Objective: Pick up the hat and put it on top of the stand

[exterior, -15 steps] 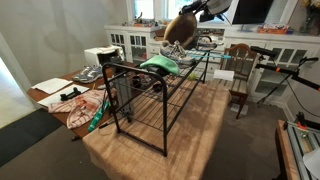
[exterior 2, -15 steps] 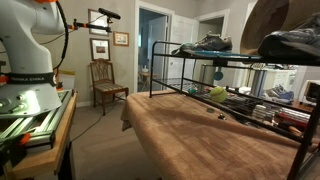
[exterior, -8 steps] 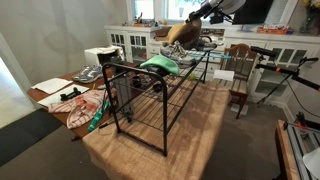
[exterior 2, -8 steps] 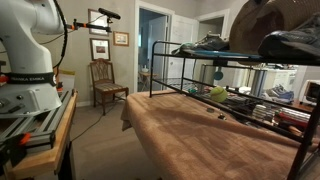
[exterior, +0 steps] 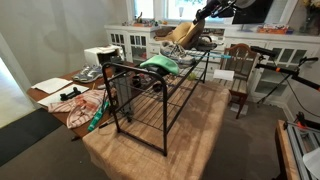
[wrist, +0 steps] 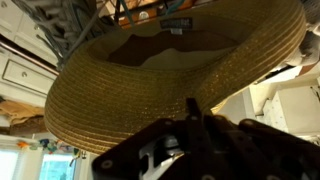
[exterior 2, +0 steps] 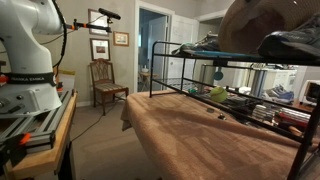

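Note:
My gripper should next lower the edge of the hat it holds back toward the base, onto the far end of the stand's top level point(exterior: 203, 48), and let go there, because the hat hangs tilted.
The tan woven straw hat point(exterior: 182, 33) hangs tilted in the air over the far end of the black wire-grid stand point(exterior: 165, 95). In both exterior views it is above the stand's top tier point(exterior 2: 196, 55), with the hat point(exterior 2: 255, 24) at the top right edge. My gripper point(exterior: 199, 17) is shut on the hat's brim. In the wrist view the hat's underside point(wrist: 150, 70) fills the frame, and my dark fingers point(wrist: 190, 112) pinch the brim edge.
A green rounded item point(exterior: 160, 66) and shoes point(exterior 2: 205, 43) lie on the stand's top tier. Wooden chairs stand nearby point(exterior: 240, 72) point(exterior 2: 103, 82). A low table with cloths and papers point(exterior: 68, 95) is beside the stand. White cabinets point(exterior: 130, 42) line the back wall.
My gripper has carried the hat down and farther toward the stand's far end. The hat has tilted more. The grip has not changed.

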